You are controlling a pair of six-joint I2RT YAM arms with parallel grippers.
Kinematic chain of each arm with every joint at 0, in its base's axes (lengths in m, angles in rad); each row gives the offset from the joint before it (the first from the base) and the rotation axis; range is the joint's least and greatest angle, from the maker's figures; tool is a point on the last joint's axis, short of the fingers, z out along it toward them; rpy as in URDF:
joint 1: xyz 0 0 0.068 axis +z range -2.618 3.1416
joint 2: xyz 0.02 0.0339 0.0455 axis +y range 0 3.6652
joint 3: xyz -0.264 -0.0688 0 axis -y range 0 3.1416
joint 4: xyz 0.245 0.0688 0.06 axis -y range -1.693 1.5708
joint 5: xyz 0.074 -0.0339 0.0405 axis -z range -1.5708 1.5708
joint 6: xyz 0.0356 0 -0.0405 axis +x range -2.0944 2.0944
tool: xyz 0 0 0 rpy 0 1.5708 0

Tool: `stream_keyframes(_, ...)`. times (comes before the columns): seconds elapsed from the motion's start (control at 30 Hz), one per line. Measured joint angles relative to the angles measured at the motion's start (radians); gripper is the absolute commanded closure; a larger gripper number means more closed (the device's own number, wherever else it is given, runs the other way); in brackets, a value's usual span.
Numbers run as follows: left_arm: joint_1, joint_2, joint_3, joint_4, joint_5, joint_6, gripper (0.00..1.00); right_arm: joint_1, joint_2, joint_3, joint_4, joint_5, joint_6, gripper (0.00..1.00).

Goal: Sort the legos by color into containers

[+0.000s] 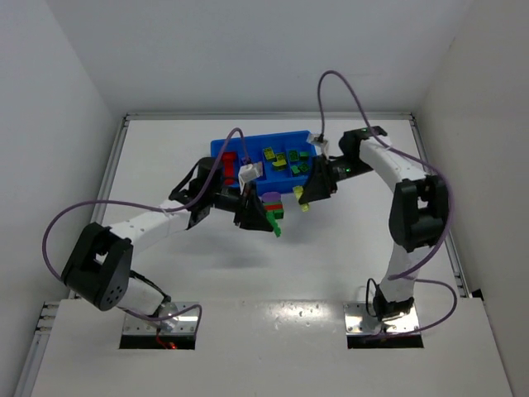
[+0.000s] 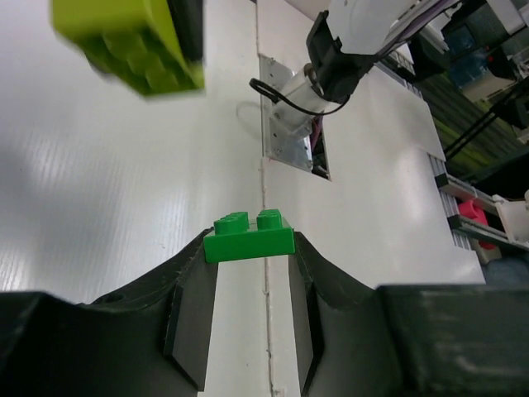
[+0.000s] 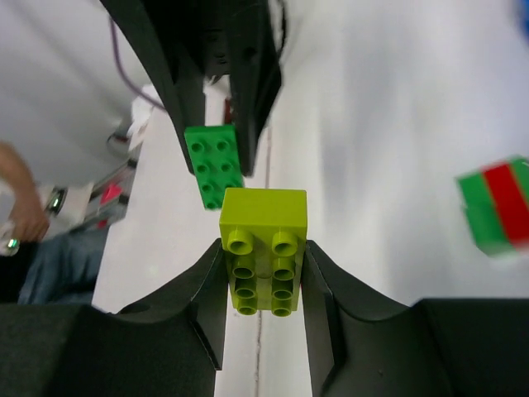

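Note:
The tray's green legos lie outward and to my left gripper's right in the top view, so it will move outward, fingers turning down, and release over them.
My left gripper (image 2: 250, 248) is shut on a green lego (image 2: 250, 236), pinched by its sides at the fingertips and lifted off the table. The right gripper (image 3: 263, 256) is shut on a yellow-green lego (image 3: 263, 248), studs toward its camera. Both grippers hang close together just in front of the blue tray (image 1: 221, 145), left gripper (image 1: 273, 225) below and left of the right gripper (image 1: 302, 198). The green lego (image 3: 215, 165) also shows in the right wrist view, the yellow-green lego (image 2: 132, 41) in the left wrist view. Red legos (image 1: 229, 157) and yellow-green ones (image 1: 279, 159) lie in separate tray compartments.
A small stack of purple, red and green legos (image 1: 271, 203) stands on the table between the two grippers, seen blurred as a green-and-red stack (image 3: 496, 203) in the right wrist view. Purple cables loop over both arms. Raised rails edge the white table.

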Motion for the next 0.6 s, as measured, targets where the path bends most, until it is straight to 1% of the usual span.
stream_keyframes(0.17,0.000,-0.026,-0.011,-0.032,-0.038,0.040,1.00,-0.170,-0.083,-0.053,0.004,-0.005,0.000,0.91)
stream_keyframes(0.23,-0.001,-0.035,-0.002,-0.071,-0.089,0.078,1.00,-0.216,-0.123,-0.087,0.003,-0.013,0.000,0.91)
stream_keyframes(0.3,-0.001,-0.027,0.044,-0.132,-0.159,0.111,1.00,-0.264,-0.155,-0.119,-0.002,-0.018,0.000,0.91)
stream_keyframes(0.37,-0.002,0.012,0.138,-0.179,-0.241,0.135,1.00,-0.306,-0.180,-0.142,-0.003,-0.021,0.000,0.91)
stream_keyframes(0.43,-0.002,0.094,0.285,-0.217,-0.313,0.154,1.00,-0.340,-0.204,-0.159,-0.003,-0.024,0.000,0.91)
stream_keyframes(0.6,-0.001,0.370,0.639,-0.244,-0.467,0.162,1.00,-0.414,-0.287,-0.203,0.011,-0.038,0.005,0.91)
